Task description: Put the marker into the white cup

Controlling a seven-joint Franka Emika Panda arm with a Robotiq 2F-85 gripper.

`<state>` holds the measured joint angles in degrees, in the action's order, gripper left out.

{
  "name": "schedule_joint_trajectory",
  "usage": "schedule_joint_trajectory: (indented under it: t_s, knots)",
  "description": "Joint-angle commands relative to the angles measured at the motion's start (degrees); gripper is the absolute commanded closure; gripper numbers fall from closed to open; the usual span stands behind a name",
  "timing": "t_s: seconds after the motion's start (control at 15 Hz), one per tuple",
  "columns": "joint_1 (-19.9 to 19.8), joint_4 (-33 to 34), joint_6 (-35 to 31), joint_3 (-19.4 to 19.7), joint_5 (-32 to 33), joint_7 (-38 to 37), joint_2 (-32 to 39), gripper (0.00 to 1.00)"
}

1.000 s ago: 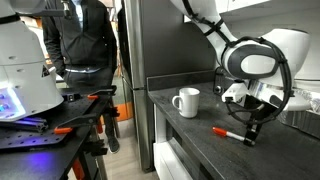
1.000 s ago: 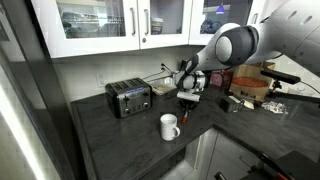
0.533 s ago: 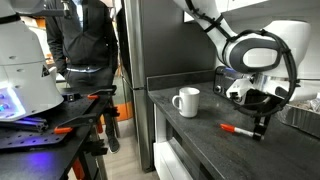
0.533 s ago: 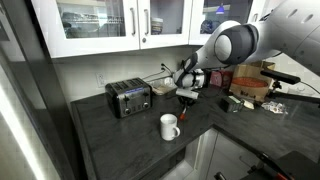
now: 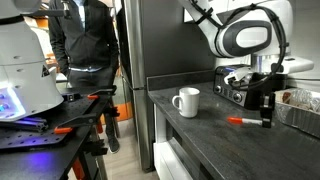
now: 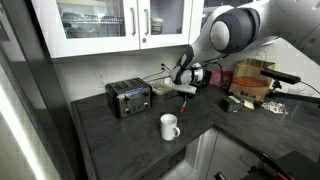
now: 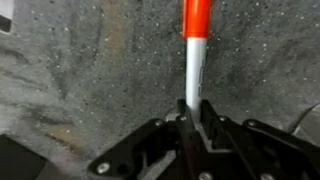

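The marker hangs low over the counter, apart from the white cup, so I will lift my gripper and move it over the cup's opening to let go.
My gripper is shut on the marker, a thin white stick with a red-orange cap end pointing away from the jaws. In an exterior view the marker hangs roughly level from the gripper, lifted above the dark counter. In both exterior views the white cup stands upright on the counter, apart from the gripper; in one it is to the gripper's left, in the other the gripper is above and behind it.
A black toaster stands at the back of the dark counter. Boxes and clutter lie further along the counter. A person stands by a workbench with orange-handled tools. A tall grey panel rises behind the cup.
My gripper has risen from the counter with the marker held in it, and shifted away from the cup. The cup has not moved.
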<state>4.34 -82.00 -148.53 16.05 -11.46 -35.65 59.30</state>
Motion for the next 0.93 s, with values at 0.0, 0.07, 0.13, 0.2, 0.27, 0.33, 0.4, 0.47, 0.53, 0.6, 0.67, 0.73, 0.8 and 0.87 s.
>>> schedule_joint_trajectory:
  t_s: [0.0,0.07,0.13,0.2,0.27,0.33,0.4,0.47,0.53,0.6,0.67,0.73,0.8,0.87]
  knots:
    - [3.69,-9.44,-4.41,2.14,1.92,-2.30,-5.99,0.95]
    - [4.94,-11.55,-5.91,2.73,2.19,-2.84,-7.31,0.95]
    - [6.72,-13.30,-7.25,4.07,2.70,-4.25,-8.13,0.95]
    - [8.26,-15.34,-8.94,5.01,3.06,-5.05,-9.33,0.95]
    - [10.01,-16.98,-10.22,6.31,3.63,-6.50,-10.10,0.95]
    - [11.87,-18.97,-11.65,7.62,4.27,-7.70,-11.13,0.95]
    - [13.37,-20.32,-12.43,8.65,4.74,-8.74,-11.75,0.95]
    - [15.14,-22.10,-13.52,9.91,5.33,-9.71,-12.69,0.95]
    - [16.67,-23.32,-14.16,10.99,6.06,-10.53,-13.17,0.95]
    - [18.02,-24.44,-14.27,11.84,6.75,-10.95,-13.91,0.95]
    - [19.88,-25.40,-14.37,13.24,7.63,-12.02,-14.17,0.95]
    - [21.38,-26.36,-14.18,14.16,8.42,-12.53,-14.87,0.95]
    - [23.22,-26.98,-14.02,15.64,9.49,-13.96,-15.01,0.95]
    - [25.03,-27.83,-13.66,16.97,10.54,-15.36,-15.61,0.95]
